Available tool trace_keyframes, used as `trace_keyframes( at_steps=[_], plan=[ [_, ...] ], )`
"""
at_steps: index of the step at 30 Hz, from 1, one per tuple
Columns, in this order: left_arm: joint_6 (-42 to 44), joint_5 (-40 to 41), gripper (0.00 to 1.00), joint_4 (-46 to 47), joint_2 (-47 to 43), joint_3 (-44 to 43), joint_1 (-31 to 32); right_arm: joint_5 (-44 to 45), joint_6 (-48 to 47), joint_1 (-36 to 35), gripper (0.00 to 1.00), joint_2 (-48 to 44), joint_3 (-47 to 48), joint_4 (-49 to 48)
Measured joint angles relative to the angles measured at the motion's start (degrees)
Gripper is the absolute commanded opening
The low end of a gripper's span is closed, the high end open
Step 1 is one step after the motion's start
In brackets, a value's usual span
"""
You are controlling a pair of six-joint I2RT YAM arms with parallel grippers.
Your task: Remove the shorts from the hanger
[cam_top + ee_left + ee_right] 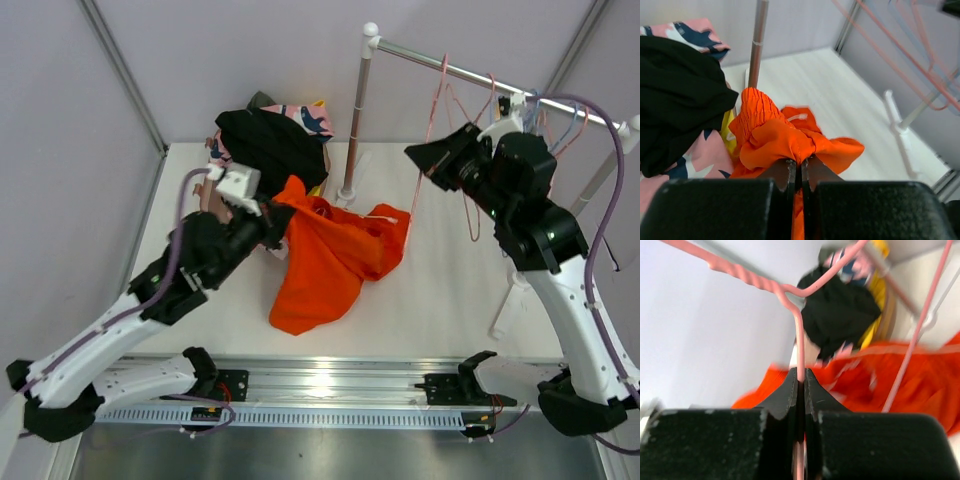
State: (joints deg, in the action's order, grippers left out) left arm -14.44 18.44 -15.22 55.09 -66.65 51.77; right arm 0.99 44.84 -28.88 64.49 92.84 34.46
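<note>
My right gripper holds the hanger's wire and should next ease outward toward the bar [441, 66] and let go of the wire, since the pink hanger [431, 130] hangs there.
The bright orange shorts [335, 255] hang from my left gripper above the white table, and their right edge reaches the lower end of the pink wire hanger [431, 130], which hangs from the rail. My left gripper [275, 225] is shut on a fold of the orange shorts [775, 135], with the cloth pinched between its fingertips [801, 162]. My right gripper [418, 157] is shut on the pink hanger's wire [800, 340], gripping it below the twisted neck [801, 371]. The black shorts [268, 140] top a pile with the pink patterned pair [695, 32] and a yellow pair [729, 127].
The rack's upright pole [355, 120] stands just behind the orange cloth, and its rail [490, 78] runs to the right. More wire hangers [560, 125] hang on the rail near my right arm. The pile sits at the back left by the wall.
</note>
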Motion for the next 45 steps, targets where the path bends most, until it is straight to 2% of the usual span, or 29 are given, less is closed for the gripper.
trace_keyframes(
  at_steps=[5,9,15,20,32,33,34,35,36,37,38,40,41,45],
  plan=[
    [-2.8,1.0,0.0,-3.5,-15.2,6.2,0.0,-3.5,-0.9,7.4,0.0,7.5,6.1,-2.8],
    [-4.7,1.6,0.0,-7.0,-20.6,9.8,0.0,-5.4,-0.8,10.4,0.0,12.6,8.7,-5.1],
    [-6.0,2.0,0.0,-12.4,-21.0,12.5,0.0,-7.1,0.2,10.9,0.0,17.3,9.1,-7.5],
    [-6.1,2.0,0.0,-13.3,-21.4,12.4,0.0,-7.5,0.6,10.9,0.0,17.5,5.8,-9.9],
    [-5.4,2.5,0.0,-15.4,-19.7,6.3,0.0,-7.6,1.3,11.0,0.0,14.0,-3.0,-11.1],
    [-5.0,2.6,0.0,-15.5,-19.3,5.5,0.0,-7.7,1.5,11.0,0.07,13.6,-3.4,-11.2],
    [-4.8,2.8,0.0,-15.6,-18.8,4.5,0.0,-7.8,1.7,11.0,0.19,13.2,-3.7,-11.2],
    [-4.4,3.0,0.0,-15.7,-18.3,3.7,0.0,-8.0,1.9,11.0,0.38,12.8,-3.9,-11.2],
    [-3.8,3.6,0.0,-15.9,-17.6,2.6,0.0,-8.1,2.0,11.0,0.72,12.5,-3.9,-11.2],
    [-3.3,4.0,0.0,-16.3,-16.9,1.4,0.0,-8.4,2.2,11.0,0.81,12.3,-3.9,-11.2],
    [-2.4,4.9,0.0,-16.4,-15.8,-0.2,0.0,-8.6,2.0,11.0,0.88,12.0,-3.9,-11.3],
    [-0.9,6.6,0.0,-17.7,-13.3,-4.0,0.0,-9.1,1.8,11.0,0.91,11.4,-3.9,-11.3],
    [0.3,7.5,0.0,-18.0,-11.5,-6.5,0.0,-9.4,1.7,11.0,0.96,11.1,-3.9,-11.2],
    [5.2,10.3,0.0,-18.7,-3.3,-17.8,-0.9,-10.1,1.6,10.8,0.99,9.6,-3.9,-11.0]
  ],
)
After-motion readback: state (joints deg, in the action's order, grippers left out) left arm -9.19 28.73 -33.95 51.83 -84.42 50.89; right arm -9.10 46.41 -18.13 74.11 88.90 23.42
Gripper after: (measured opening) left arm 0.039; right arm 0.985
